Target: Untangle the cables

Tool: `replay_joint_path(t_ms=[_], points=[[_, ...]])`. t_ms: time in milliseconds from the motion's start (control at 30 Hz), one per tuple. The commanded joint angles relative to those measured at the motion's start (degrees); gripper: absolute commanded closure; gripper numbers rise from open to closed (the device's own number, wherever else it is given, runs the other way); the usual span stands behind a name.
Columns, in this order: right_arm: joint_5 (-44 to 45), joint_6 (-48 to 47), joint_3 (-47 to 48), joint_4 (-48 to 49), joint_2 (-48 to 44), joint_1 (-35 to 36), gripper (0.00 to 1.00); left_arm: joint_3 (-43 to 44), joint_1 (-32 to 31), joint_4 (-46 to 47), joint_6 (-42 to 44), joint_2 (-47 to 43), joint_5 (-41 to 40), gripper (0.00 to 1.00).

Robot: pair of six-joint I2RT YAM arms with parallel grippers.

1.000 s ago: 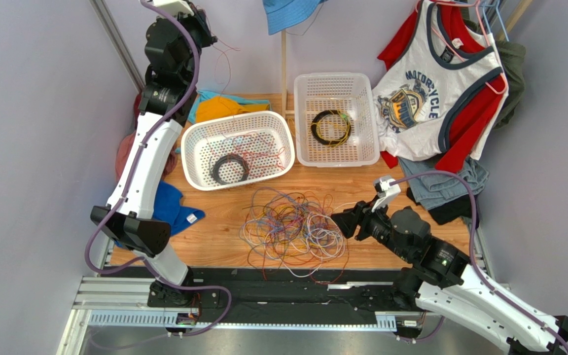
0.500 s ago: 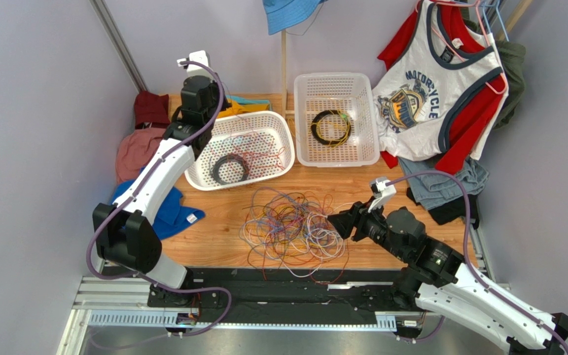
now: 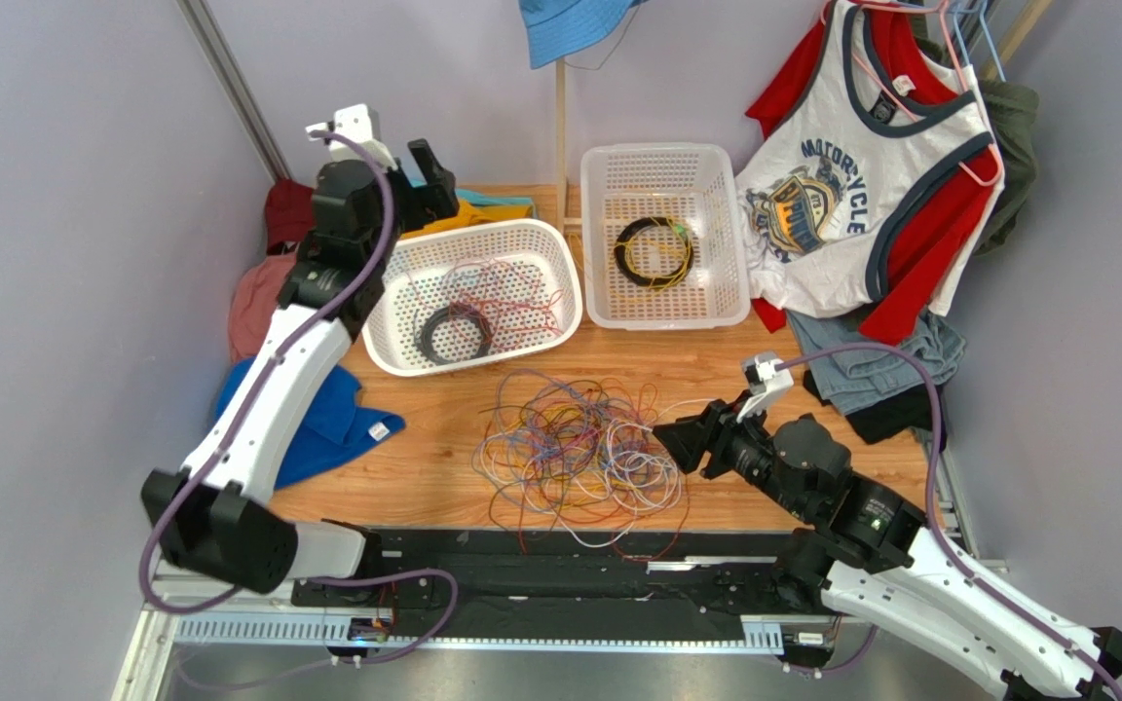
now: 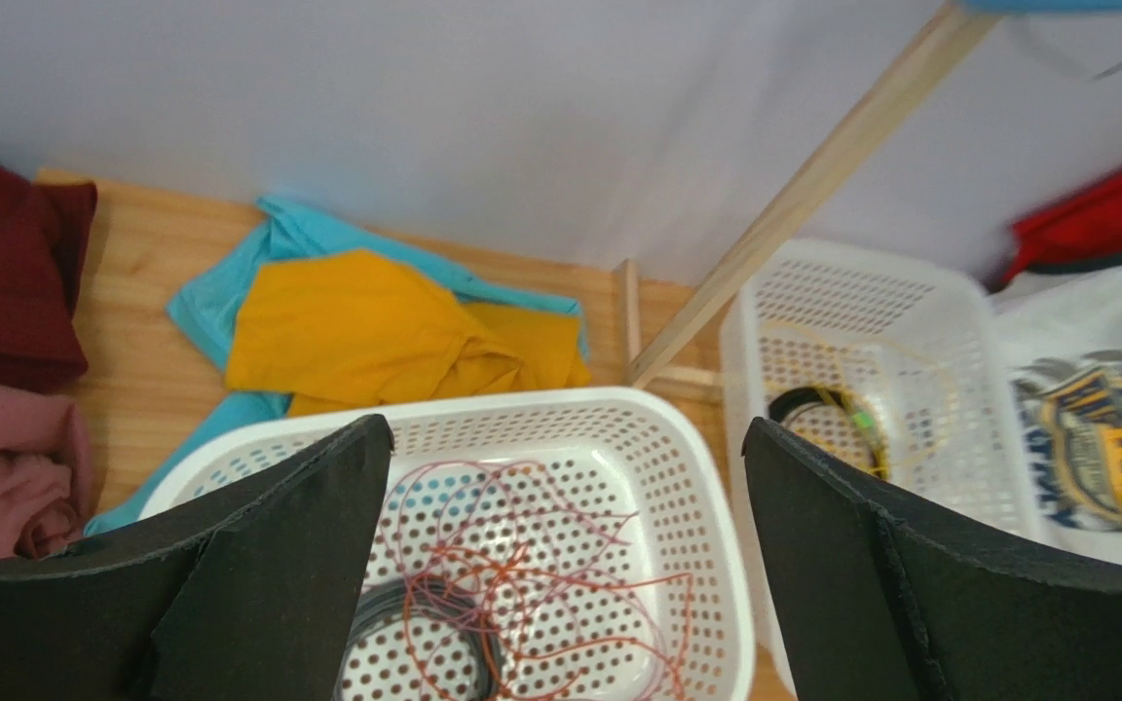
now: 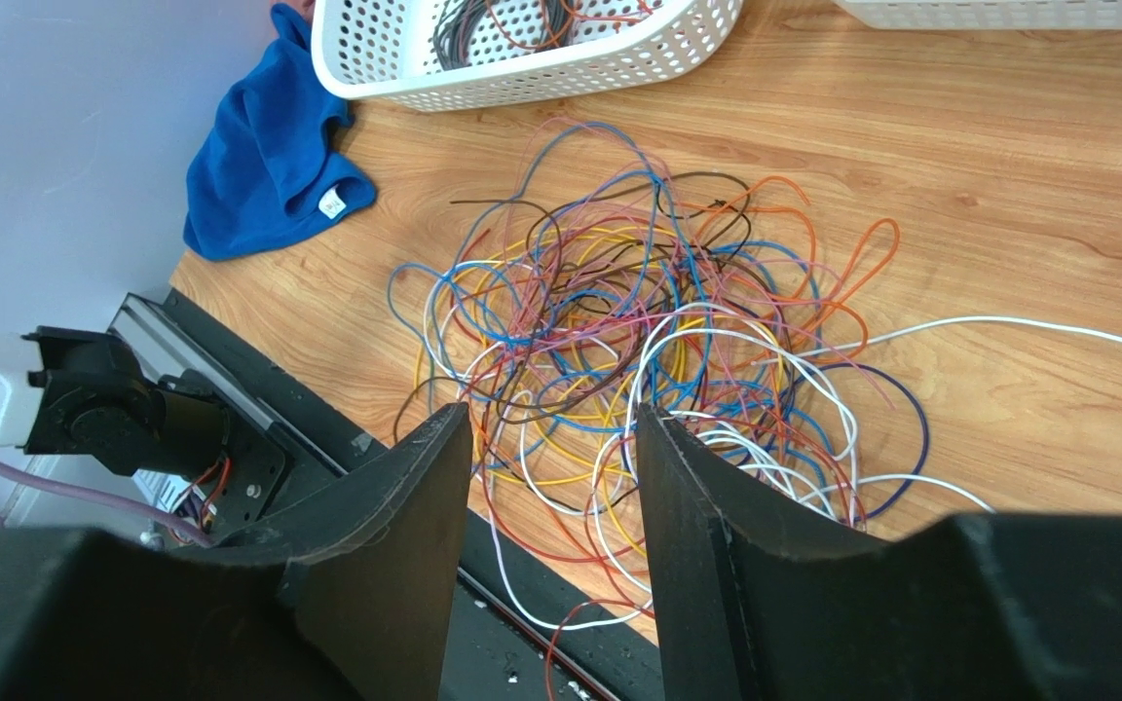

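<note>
The robot's left gripper will next swing back past the basket, turning and lowering onto the pink-red part of the cables that lie tangled together on the table.
The cables (image 3: 574, 446) lie as a many-coloured tangle on the wooden table, also seen in the right wrist view (image 5: 640, 322). My right gripper (image 3: 677, 435) hovers at the tangle's right edge, open (image 5: 552, 416), with strands showing through the gap below and nothing held. My left gripper (image 3: 428, 168) hangs over the far rim of the left white basket (image 3: 377, 278), jaws wide open (image 4: 564, 438) and empty. Loose red strands (image 4: 552, 562) lie inside that basket (image 4: 523, 406) beside a black coil (image 3: 453, 333).
A second white basket (image 3: 665, 152) at the back holds a black-and-yellow coil (image 3: 652, 251). Clothes ring the table: a blue cloth (image 3: 326, 416), a yellow one (image 4: 362, 329), jeans (image 3: 874, 365) and a hanging shirt (image 3: 860, 190). A wooden post (image 3: 563, 132) stands between the baskets. A black rail (image 3: 567, 562) runs along the near edge.
The left arm came down from high at the back to the left basket, and its gripper went from shut to wide open. The right gripper barely moved.
</note>
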Motion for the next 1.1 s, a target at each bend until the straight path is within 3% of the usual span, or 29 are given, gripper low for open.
replay_joint_path(t_ms=[0,100,267,367,467,733,933,1000,1067], points=[[2.13,1.19,-0.91,0.20,-1.16,0.12,0.51,-1.06,0.04,-0.87,-2.39,-10.29,5.64,0.01],[2.66,1.98,-2.05,0.63,-1.42,0.20,0.51,-9.22,-3.54,-0.97,-7.04,-16.26,11.37,0.01],[3.10,2.95,-4.33,1.34,-0.72,0.20,0.52,-26.80,-18.92,0.96,-10.91,-22.42,7.34,0.01],[2.84,3.56,-5.04,1.69,0.16,0.20,0.53,-33.40,-30.15,2.46,-13.55,-21.03,5.76,0.01],[2.49,4.53,-5.04,0.99,0.69,0.12,0.53,-35.96,-36.32,3.16,-13.82,-18.23,3.12,0.01],[2.66,6.55,-5.13,-2.00,-1.86,0.20,0.54,-35.44,-41.79,8.78,-12.33,-5.41,10.05,0.01],[3.98,6.73,-4.69,-5.33,-4.32,0.20,0.55,-32.36,-42.32,9.06,-12.68,7.95,9.10,0.01],[4.60,6.64,-4.34,-6.48,-5.29,0.21,0.55,-30.26,-42.32,6.79,-12.59,12.08,5.78,0.07],[5.21,6.38,-3.99,-7.18,-6.08,0.20,0.55,-28.67,-42.32,5.02,-12.33,13.86,3.48,0.24]])
